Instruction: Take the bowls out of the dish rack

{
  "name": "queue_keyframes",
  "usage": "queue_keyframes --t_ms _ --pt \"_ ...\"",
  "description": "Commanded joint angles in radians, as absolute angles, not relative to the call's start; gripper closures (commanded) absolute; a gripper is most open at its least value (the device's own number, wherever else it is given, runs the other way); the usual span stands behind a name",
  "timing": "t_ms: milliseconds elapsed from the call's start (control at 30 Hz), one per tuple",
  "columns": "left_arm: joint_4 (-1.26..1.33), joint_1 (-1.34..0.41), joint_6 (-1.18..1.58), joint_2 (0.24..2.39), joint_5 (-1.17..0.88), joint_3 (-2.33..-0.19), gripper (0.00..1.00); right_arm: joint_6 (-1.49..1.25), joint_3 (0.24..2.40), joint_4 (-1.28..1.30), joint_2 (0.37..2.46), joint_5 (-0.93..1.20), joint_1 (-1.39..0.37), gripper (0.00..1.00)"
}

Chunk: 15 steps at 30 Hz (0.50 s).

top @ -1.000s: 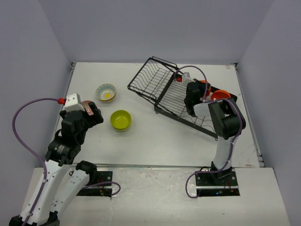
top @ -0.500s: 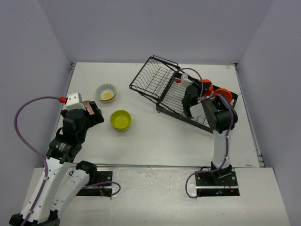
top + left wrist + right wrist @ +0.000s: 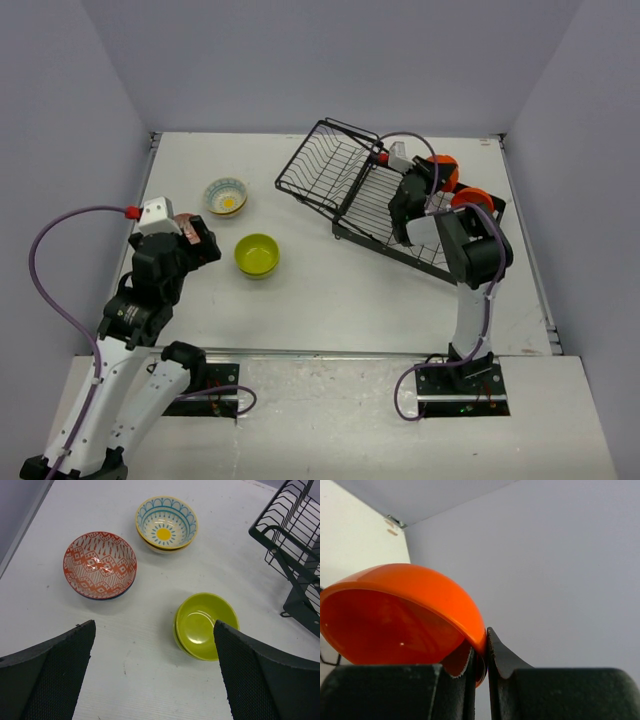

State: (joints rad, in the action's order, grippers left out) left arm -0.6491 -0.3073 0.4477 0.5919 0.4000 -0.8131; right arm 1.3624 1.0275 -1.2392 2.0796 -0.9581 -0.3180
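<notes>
The bare tabletop beside the lime green bowl is back, to the left in the top view and down from my right gripper. I should move my right gripper there and release where there's room.
The black wire dish rack (image 3: 345,185) stands at the back right, and its corner shows in the left wrist view (image 3: 295,540). My right gripper (image 3: 430,183) (image 3: 485,652) is shut on the rim of an orange bowl (image 3: 443,172) (image 3: 405,605), holding it over the rack's far side. A second orange bowl (image 3: 470,199) stands at the rack's right end. My left gripper (image 3: 196,242) (image 3: 152,630) hangs open and empty above the table, near a lime green bowl (image 3: 257,254) (image 3: 205,625).
A white floral bowl with a yellow centre (image 3: 226,196) (image 3: 166,524) and a red-and-white patterned bowl (image 3: 100,564) sit on the table at the left. The patterned bowl is mostly hidden behind my left wrist in the top view. Grey walls enclose the table.
My right gripper has carried the orange bowl up and toward the back of the rack. The left arm and the bowls on the table have not moved.
</notes>
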Motion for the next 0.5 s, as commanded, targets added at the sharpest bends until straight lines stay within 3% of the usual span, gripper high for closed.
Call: queue_keyframes --t_ms 0,100,167,200,233,300,333,367,467 --pt "-0.601 -0.296 0.417 0.584 0.402 -0.816 0.00 1.344 1.071 -1.652 1.959 -1.009 -0.325 1.00" --pt "-0.612 -0.292 0.428 0.583 0.431 -0.822 0.00 1.310 1.083 -1.615 1.870 -1.107 -0.359 1.00" --pt "-0.621 -0.278 0.449 0.578 0.480 -0.827 0.00 1.186 1.060 -1.444 1.749 -1.169 -0.397 1.00" --pt "-0.626 -0.270 0.456 0.572 0.494 -0.828 0.00 0.999 1.028 -1.179 1.642 -1.172 -0.450 1.00" --pt "-0.629 -0.261 0.456 0.568 0.500 -0.828 0.00 0.997 1.023 -1.177 1.641 -1.167 -0.483 1.00" --pt "-0.635 -0.245 0.465 0.555 0.514 -0.830 0.00 0.459 1.070 -0.417 1.469 -1.070 -0.556 1.00" --pt "-0.638 -0.245 0.468 0.549 0.525 -0.830 0.00 0.024 1.207 0.178 1.427 -0.969 -0.561 1.00" --pt "-0.640 -0.245 0.471 0.545 0.528 -0.828 0.00 -0.115 1.266 0.345 1.399 -0.853 -0.560 1.00" --pt "-0.646 -0.244 0.482 0.526 0.548 -0.830 0.00 -0.273 1.287 0.531 1.252 -0.470 -0.578 1.00"
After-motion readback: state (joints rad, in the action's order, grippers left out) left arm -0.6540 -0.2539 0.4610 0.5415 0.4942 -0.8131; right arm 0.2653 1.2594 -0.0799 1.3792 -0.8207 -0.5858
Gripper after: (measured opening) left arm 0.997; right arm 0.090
